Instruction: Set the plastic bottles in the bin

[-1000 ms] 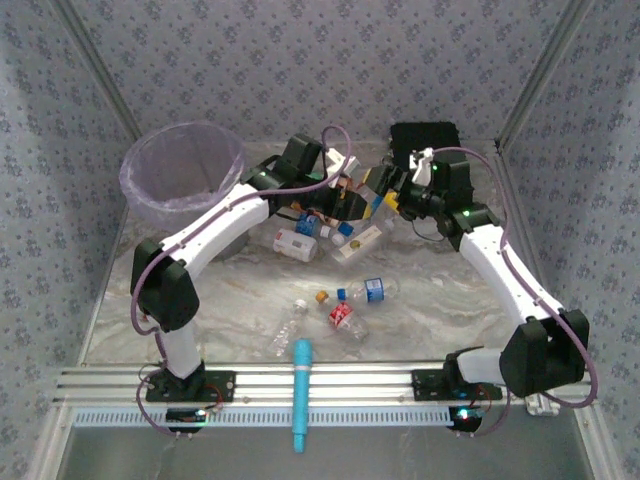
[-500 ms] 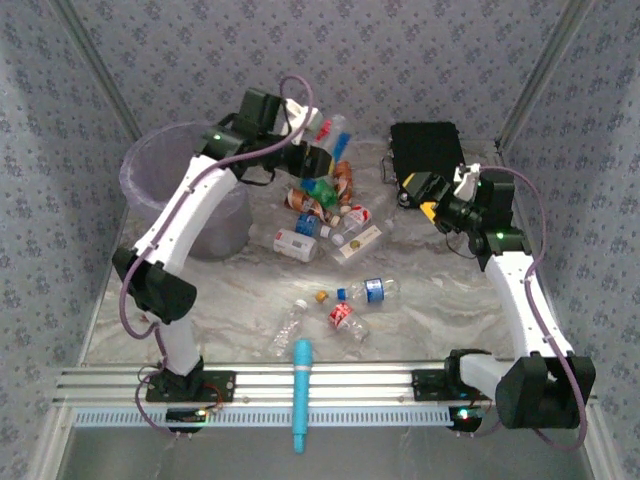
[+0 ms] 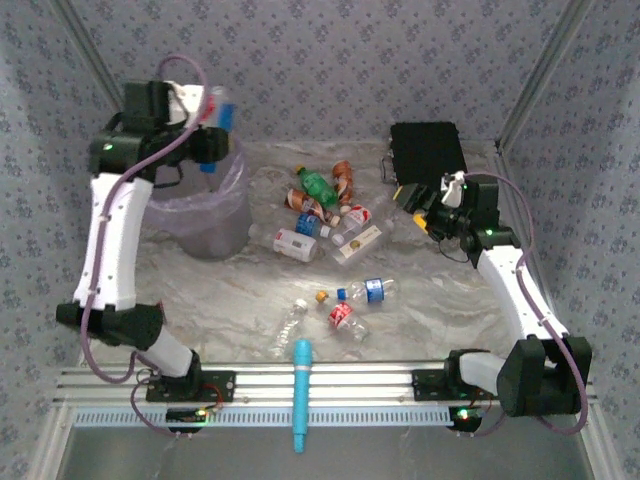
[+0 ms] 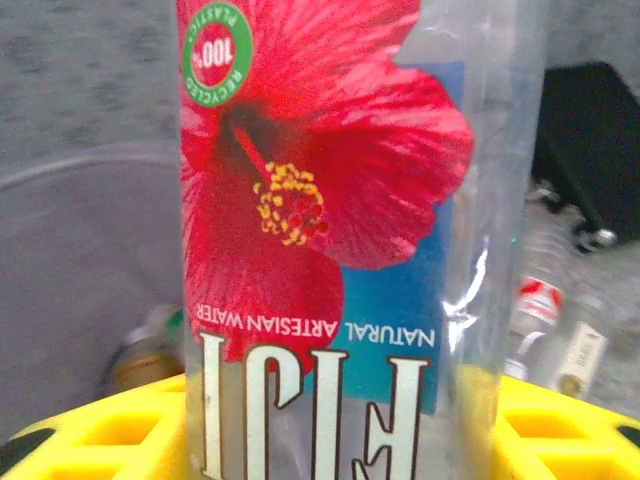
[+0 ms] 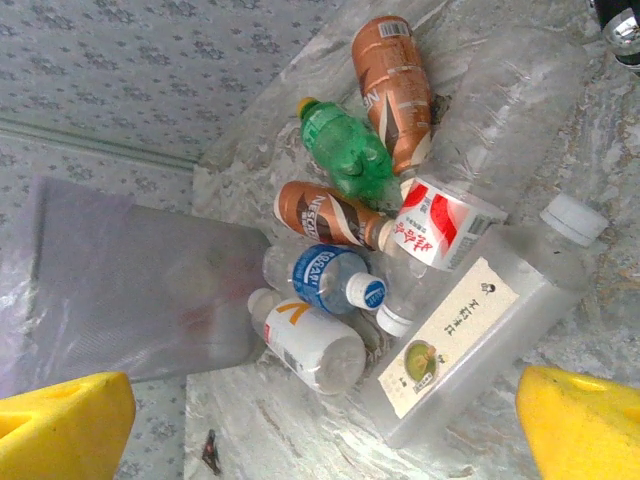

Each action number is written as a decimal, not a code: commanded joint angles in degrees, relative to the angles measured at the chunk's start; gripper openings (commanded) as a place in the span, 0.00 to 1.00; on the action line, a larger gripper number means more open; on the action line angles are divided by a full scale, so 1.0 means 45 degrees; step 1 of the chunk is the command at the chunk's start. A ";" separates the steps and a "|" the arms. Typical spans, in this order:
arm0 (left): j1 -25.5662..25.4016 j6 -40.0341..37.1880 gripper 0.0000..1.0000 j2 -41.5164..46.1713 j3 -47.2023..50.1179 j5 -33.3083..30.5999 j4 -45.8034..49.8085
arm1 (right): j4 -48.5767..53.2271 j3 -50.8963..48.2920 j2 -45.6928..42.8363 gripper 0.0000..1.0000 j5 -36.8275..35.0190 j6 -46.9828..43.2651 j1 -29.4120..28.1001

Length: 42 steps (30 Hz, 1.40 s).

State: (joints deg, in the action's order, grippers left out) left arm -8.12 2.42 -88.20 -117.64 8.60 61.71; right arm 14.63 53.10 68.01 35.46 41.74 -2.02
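Observation:
The clear plastic bottle [image 3: 218,112] still hangs above the bin's rim, so my left gripper should move down past the bin's rim into the bin's opening [image 3: 203,186] and release the bottle inside.
My left gripper [image 3: 205,135] is raised over the bin [image 3: 190,215] and is shut on a clear plastic bottle [image 3: 218,112]. The left wrist view gives that bottle [image 4: 320,200] a red flower and a blue label, standing between the yellow fingers [image 4: 100,430], with the bin's rim [image 4: 90,165] behind. My right gripper [image 3: 422,208] hangs open and empty to the right of the pile. In the pile lie a green bottle [image 5: 345,150], brown bottles [image 5: 395,85], a white one [image 5: 310,345] and a square clear one [image 5: 480,330]. Three more lie nearer, one blue-labelled [image 3: 372,291].
A flat black case [image 3: 428,152] sits at the back right, just behind the right gripper. A light-blue cylindrical tool [image 3: 301,390] lies across the metal rails [image 3: 400,385] at the near edge. Patterned walls close in the table on three sides.
The left arm took the bottle from the right gripper above the pile and swung it left and up over the bin. The right arm drew back to the right, away from the pile.

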 commanded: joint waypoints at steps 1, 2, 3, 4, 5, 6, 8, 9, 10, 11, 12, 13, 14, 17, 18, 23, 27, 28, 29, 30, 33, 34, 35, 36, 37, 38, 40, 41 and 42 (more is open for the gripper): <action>0.1005 -0.0202 0.00 0.0400 0.0735 -0.0741 -0.0254 | 0.0315 -0.0032 0.0053 0.99 -0.0329 -0.0457 -0.0073; 0.1212 -0.0222 0.00 0.0173 0.0762 -0.0840 -0.0171 | 0.0303 -0.0038 0.0073 0.99 -0.0378 -0.0482 -0.0084; 0.1290 -0.0272 0.00 -0.0168 0.0655 -0.1091 0.0087 | 0.0289 -0.0062 0.0116 0.99 -0.0434 -0.0466 -0.0111; 0.1295 -0.0337 0.00 -0.0531 0.0504 -0.1438 0.0407 | 0.0358 -0.0045 0.0157 0.99 -0.0547 -0.0405 -0.0130; 0.1291 -0.0395 0.00 -0.0929 0.0343 -0.1752 0.0789 | 0.0505 -0.0023 0.0231 0.98 -0.0727 -0.0352 -0.0149; 0.1293 -0.0433 0.00 -0.1260 0.0299 -0.2100 0.1047 | 0.0598 -0.0004 0.0294 0.98 -0.0822 -0.0349 -0.0155; 0.1286 -0.0420 0.00 -0.1649 0.0487 -0.2530 0.1284 | 0.0619 -0.0059 0.0403 0.98 -0.0849 -0.0300 -0.0173; 0.1295 -0.0430 0.00 -0.1724 0.0743 -0.2611 0.1263 | 0.0644 -0.0084 0.0431 0.98 -0.0886 -0.0291 -0.0173; 0.1277 -0.0408 0.00 -0.1746 0.1020 -0.2670 0.1142 | 0.0669 -0.0101 0.0444 0.98 -0.0908 -0.0337 -0.0178; 0.1275 -0.0364 0.00 -0.1729 0.1423 -0.2657 0.0990 | 0.0760 -0.0105 0.0446 0.98 -0.0990 -0.0345 -0.0164; 0.1264 -0.0351 0.00 -0.1727 0.1971 -0.2620 0.0777 | 0.0865 -0.0100 0.0472 0.98 -0.1103 -0.0368 -0.0171; 0.1259 -0.0303 0.00 -0.1737 0.2290 -0.2624 0.0632 | 0.0929 -0.0081 0.0476 0.98 -0.1183 -0.0404 -0.0161; 0.1259 -0.0251 0.00 -0.1727 0.2655 -0.2652 0.0452 | 0.0984 -0.0075 0.0503 0.98 -0.1247 -0.0389 -0.0163; 0.1274 -0.0088 0.00 -0.1896 0.3314 -0.2502 0.0176 | 0.1012 -0.0046 0.0546 0.98 -0.1351 -0.0408 -0.0174; 0.1260 -0.0016 0.00 -0.1950 0.3515 -0.2315 0.0102 | 0.1045 -0.0024 0.0555 0.98 -0.1387 -0.0427 -0.0165; 0.0935 0.0253 0.00 -0.1970 0.4918 -0.1914 -0.0697 | 0.1142 -0.0101 0.0617 0.98 -0.1679 -0.0432 -0.0162; 0.0911 0.0507 0.00 -0.2184 0.5528 -0.1541 -0.1157 | 0.1200 -0.0121 0.0694 0.98 -0.1658 -0.0508 -0.0180; 0.0917 0.0555 0.00 -0.2229 0.5656 -0.1455 -0.1248 | 0.1251 -0.0101 0.0706 0.98 -0.1668 -0.0553 -0.0185; 0.0925 0.0612 0.00 -0.2269 0.5770 -0.1388 -0.1376 | 0.1315 -0.0121 0.0704 0.98 -0.1717 -0.0582 -0.0188; 0.0913 0.0645 0.04 -0.2326 0.5897 -0.1369 -0.1474 | 0.1370 -0.0128 0.0686 0.97 -0.1739 -0.0586 -0.0166; 0.0924 0.0674 0.26 -0.2524 0.5967 -0.1270 -0.1508 | 0.1438 -0.0187 0.0618 0.98 -0.1817 -0.0599 -0.0150; 0.0911 0.0658 0.33 -0.2575 0.5958 -0.1226 -0.1503 | 0.1454 -0.0191 0.0599 0.98 -0.1840 -0.0601 -0.0141; 0.0923 0.0656 0.41 -0.2602 0.5947 -0.1169 -0.1469 | 0.1474 -0.0179 0.0607 0.98 -0.1826 -0.0603 -0.0146; 0.0925 0.0655 0.49 -0.2596 0.5947 -0.1155 -0.1468 | 0.1475 -0.0179 0.0585 0.98 -0.1836 -0.0603 -0.0135; 0.0925 0.0638 0.57 -0.2585 0.5948 -0.1152 -0.1468 | 0.1508 -0.0174 0.0577 0.98 -0.1841 -0.0584 -0.0143; 0.0919 0.0650 0.63 -0.2551 0.5946 -0.1130 -0.1468 | 0.1509 -0.0154 0.0585 0.98 -0.1856 -0.0583 -0.0135; 0.0923 0.0627 0.75 -0.2509 0.5944 -0.1092 -0.1468 | 0.1552 -0.0118 0.0565 0.98 -0.1885 -0.0569 -0.0135; 0.0921 0.0597 0.78 -0.2489 0.5931 -0.1075 -0.1449 | 0.1588 -0.0112 0.0557 0.98 -0.1889 -0.0564 -0.0124; 0.0915 0.0607 0.81 -0.2472 0.5929 -0.1069 -0.1442 | 0.1625 -0.0101 0.0560 0.98 -0.1904 -0.0554 -0.0135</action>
State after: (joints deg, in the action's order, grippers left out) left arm -4.01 5.19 -99.55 -90.65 2.57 55.27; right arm 20.25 52.58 70.85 27.77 40.36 -2.55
